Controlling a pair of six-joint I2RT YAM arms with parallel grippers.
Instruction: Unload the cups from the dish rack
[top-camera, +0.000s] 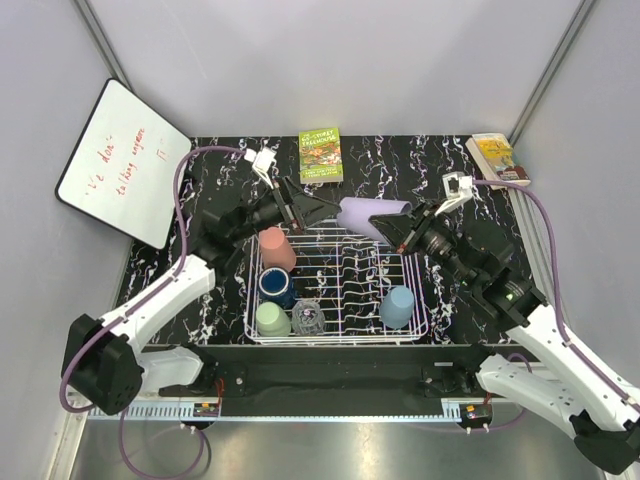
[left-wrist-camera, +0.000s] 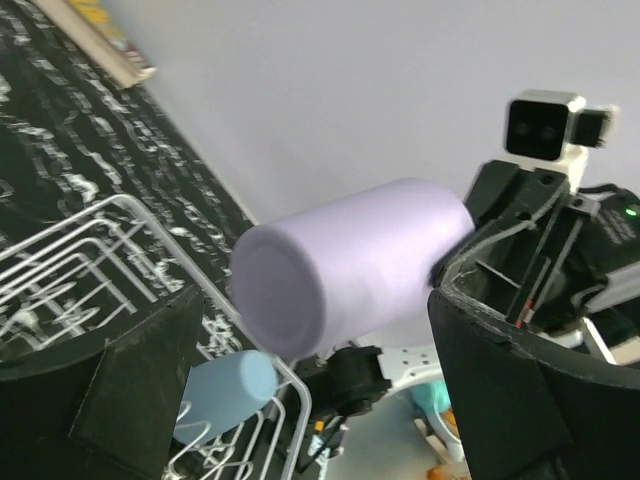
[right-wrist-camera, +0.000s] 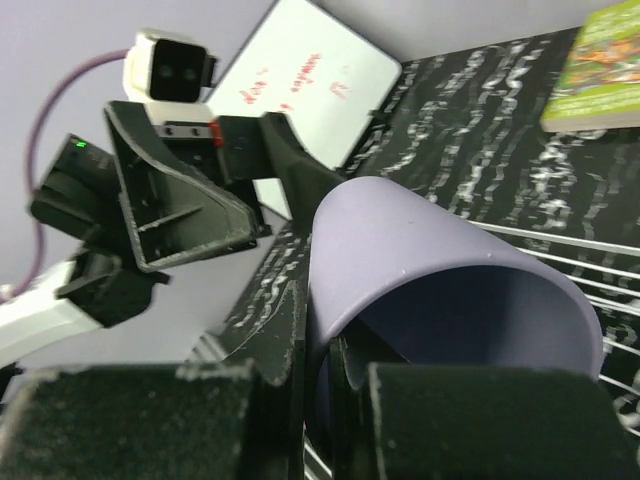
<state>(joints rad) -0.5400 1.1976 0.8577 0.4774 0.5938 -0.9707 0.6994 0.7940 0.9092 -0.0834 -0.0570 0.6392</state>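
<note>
The sideways cup should next be carried outward by my right gripper and turned upright. My right gripper should then lower it and release it below on the bare tabletop past the rack's back corner (top-camera: 427, 190).
My right gripper (top-camera: 398, 228) is shut on the rim of the lavender cup (top-camera: 372, 217), one finger inside and one outside, and holds it on its side above the back of the white wire dish rack (top-camera: 345, 338). The cup also shows in the right wrist view (right-wrist-camera: 430, 260). My left gripper (top-camera: 318, 210) is open, its jaws either side of the cup's base (left-wrist-camera: 340, 265), not touching. In the rack are a salmon cup (top-camera: 277, 248), a dark blue cup (top-camera: 275, 284), a pale green cup (top-camera: 271, 319), a clear glass (top-camera: 308, 317) and a light blue cup (top-camera: 397, 306).
A whiteboard (top-camera: 125, 165) leans at the back left. A green book (top-camera: 321, 155) lies behind the rack and another book (top-camera: 497, 158) at the back right corner. Grey walls close in on three sides.
</note>
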